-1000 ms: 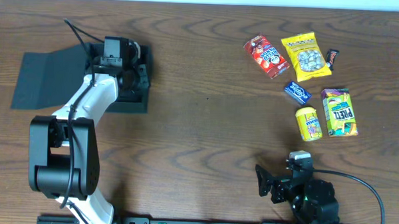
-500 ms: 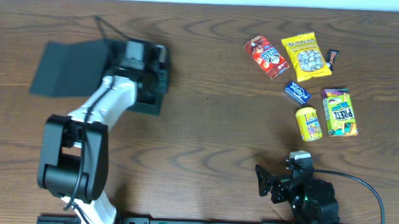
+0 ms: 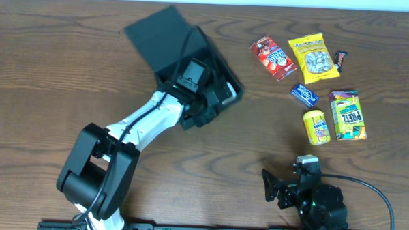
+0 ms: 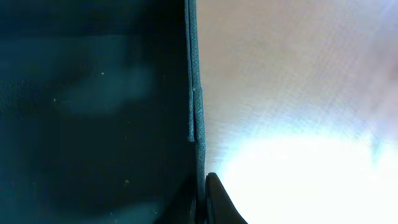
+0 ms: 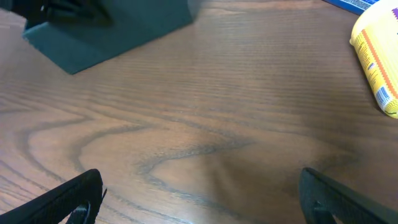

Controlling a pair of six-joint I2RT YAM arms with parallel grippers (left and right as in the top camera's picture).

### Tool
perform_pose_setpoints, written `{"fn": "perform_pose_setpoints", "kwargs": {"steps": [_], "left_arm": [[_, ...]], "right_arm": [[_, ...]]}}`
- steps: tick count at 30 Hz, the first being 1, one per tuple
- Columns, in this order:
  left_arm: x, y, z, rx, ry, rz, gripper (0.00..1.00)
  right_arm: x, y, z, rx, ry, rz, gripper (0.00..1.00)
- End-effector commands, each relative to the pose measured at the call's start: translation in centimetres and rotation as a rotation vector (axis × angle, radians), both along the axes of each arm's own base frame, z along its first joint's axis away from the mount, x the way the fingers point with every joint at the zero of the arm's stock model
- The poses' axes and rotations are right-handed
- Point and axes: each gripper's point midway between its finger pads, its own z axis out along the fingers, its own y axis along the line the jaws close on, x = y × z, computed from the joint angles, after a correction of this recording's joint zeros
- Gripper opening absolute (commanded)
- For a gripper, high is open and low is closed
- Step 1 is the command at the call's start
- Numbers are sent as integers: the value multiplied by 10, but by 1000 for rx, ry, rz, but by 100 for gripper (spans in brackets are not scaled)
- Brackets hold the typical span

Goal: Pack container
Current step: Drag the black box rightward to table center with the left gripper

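My left gripper has the container's held side [image 3: 206, 117] and will swing it clockwise in the overhead view toward square with the table's front edge, as the container [image 3: 210, 55] sits angled.
The matte black container [image 3: 210, 55] sits at the table's back centre, turned at an angle, its flap lid [image 3: 156, 33] open toward the back left. My left gripper [image 3: 217, 100] is shut on the container's near right wall. In the left wrist view the wall [image 4: 194, 93] runs straight up from between my jaws, with the dark inside on the left and one fingertip [image 4: 214, 199] on the outside. My right gripper [image 3: 273, 189] is open and empty near the front edge. It hovers low over bare wood [image 5: 202, 199], and the container [image 5: 106, 28] shows at the far left.
Snack packets lie at the back right: a red packet [image 3: 273, 57], a yellow bag [image 3: 314, 57], a small dark bar [image 3: 341, 60], a blue packet [image 3: 305, 95], a yellow packet [image 3: 316, 127] and a green-yellow packet [image 3: 348, 116]. The yellow packet also shows in the right wrist view [image 5: 376, 62].
My left gripper has dragged the container from the far left to the back centre, turning it clockwise. The right arm has not moved.
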Motion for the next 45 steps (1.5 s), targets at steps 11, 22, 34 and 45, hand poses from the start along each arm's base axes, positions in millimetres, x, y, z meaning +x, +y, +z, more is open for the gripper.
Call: {"fn": "perform_pose_setpoints", "kwargs": {"steps": [11,22,34,45], "left_arm": [[-44,-16,5,-45,16,-360,5],[-22,5,5,99,-15,-237,92],[6,-11,127,-96,-177,-9,95],[59,75,130,-41,-147,605,95]], "right_arm": [[0,-1,-3,-17,-4,5,99],[0,-1,-3,-17,-4,5,99],[0,-1,-3,-17,-4,5,99],[0,-1,-3,-17,-4,5,99]]}}
